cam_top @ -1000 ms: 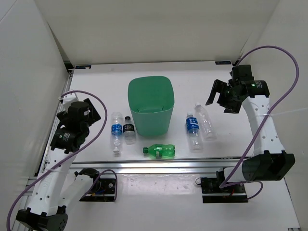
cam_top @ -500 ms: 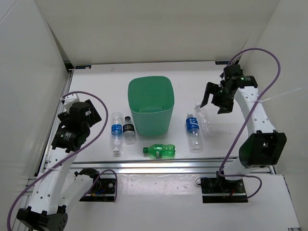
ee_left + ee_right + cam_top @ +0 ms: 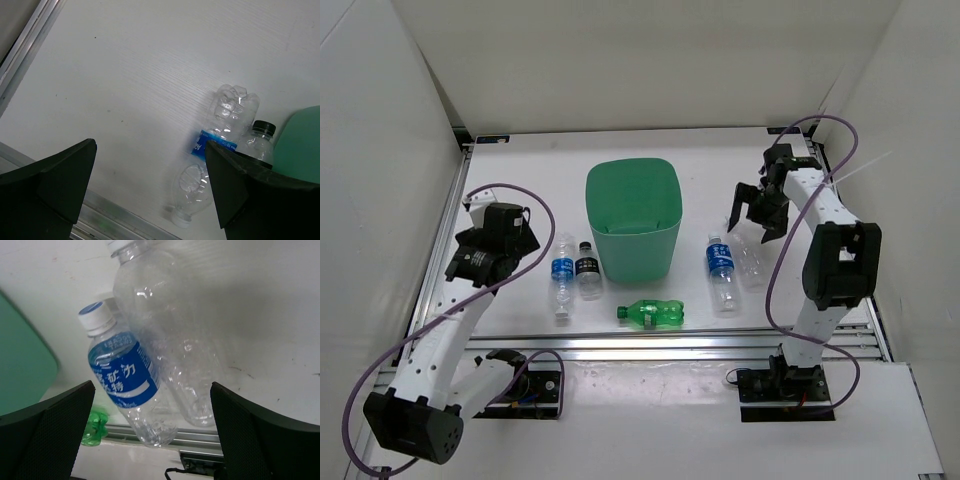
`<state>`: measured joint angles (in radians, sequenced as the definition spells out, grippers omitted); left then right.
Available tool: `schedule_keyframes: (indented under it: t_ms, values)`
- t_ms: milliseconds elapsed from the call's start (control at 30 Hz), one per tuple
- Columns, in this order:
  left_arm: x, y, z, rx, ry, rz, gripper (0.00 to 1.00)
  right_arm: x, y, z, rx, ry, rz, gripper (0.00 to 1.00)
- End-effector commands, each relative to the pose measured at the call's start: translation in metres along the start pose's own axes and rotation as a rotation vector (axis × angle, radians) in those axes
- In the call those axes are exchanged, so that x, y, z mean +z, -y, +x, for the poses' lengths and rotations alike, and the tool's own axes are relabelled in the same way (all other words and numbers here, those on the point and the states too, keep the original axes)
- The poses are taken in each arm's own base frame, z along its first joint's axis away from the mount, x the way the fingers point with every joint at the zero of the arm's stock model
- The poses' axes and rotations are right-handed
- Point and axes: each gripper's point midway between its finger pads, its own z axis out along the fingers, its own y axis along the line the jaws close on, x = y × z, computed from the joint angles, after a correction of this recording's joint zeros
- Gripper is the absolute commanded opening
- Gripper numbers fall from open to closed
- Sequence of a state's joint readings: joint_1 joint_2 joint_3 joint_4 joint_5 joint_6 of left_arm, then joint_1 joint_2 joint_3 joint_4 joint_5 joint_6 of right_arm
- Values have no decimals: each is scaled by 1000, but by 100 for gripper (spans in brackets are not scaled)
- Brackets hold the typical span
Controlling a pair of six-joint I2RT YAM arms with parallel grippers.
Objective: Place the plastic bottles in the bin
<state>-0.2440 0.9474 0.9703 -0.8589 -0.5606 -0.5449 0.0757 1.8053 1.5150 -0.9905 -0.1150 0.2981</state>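
Observation:
My right gripper moves straight down next around the unlabelled bottle's top part, near the white cap (image 3: 737,237) (image 3: 144,271), since its end with the cap reaches past the blue-labelled bottle beside it.
The green bin (image 3: 634,248) stands upright mid-table. Left of it lie a blue-labelled clear bottle (image 3: 562,276) and a black-labelled bottle (image 3: 588,271). A green bottle (image 3: 653,314) lies in front of the bin. To the right lie another blue-labelled bottle (image 3: 721,270) and an unlabelled clear bottle (image 3: 750,258). My left gripper (image 3: 526,240) hovers open just left of the left pair, which the left wrist view shows as blue-labelled bottle (image 3: 220,135) and black-capped bottle (image 3: 258,141). My right gripper (image 3: 752,213) is open above the right pair, blue-labelled bottle (image 3: 125,382) and unlabelled bottle (image 3: 167,335).
White walls close in the table on three sides. An aluminium rail (image 3: 650,345) runs along the near edge, close to the green bottle. Purple cables loop off both arms. The bin's wall (image 3: 20,365) sits close left of the right pair.
The right arm has swung in from the right wall and lowered over the right pair of bottles. The left gripper has moved down and right, toward the left pair. Both stayed open.

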Motion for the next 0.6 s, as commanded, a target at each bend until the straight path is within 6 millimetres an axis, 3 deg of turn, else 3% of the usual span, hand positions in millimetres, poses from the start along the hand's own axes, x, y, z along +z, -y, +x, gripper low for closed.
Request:
schedule_keyframes:
  t_ms: [0, 333, 500, 567]
  values:
    - [0, 6, -6, -28, 6, 19, 100, 9, -2, -24, -48, 48, -5, 100]
    - [2, 10, -9, -4, -15, 6, 100, 68, 18, -2, -18, -66, 37, 100]
    - [3, 9, -3, 3, -42, 0, 100, 75, 23, -6, 22, -75, 14, 100]
    - [3, 9, -3, 3, -42, 0, 100, 79, 22, -4, 25, -88, 6, 91]
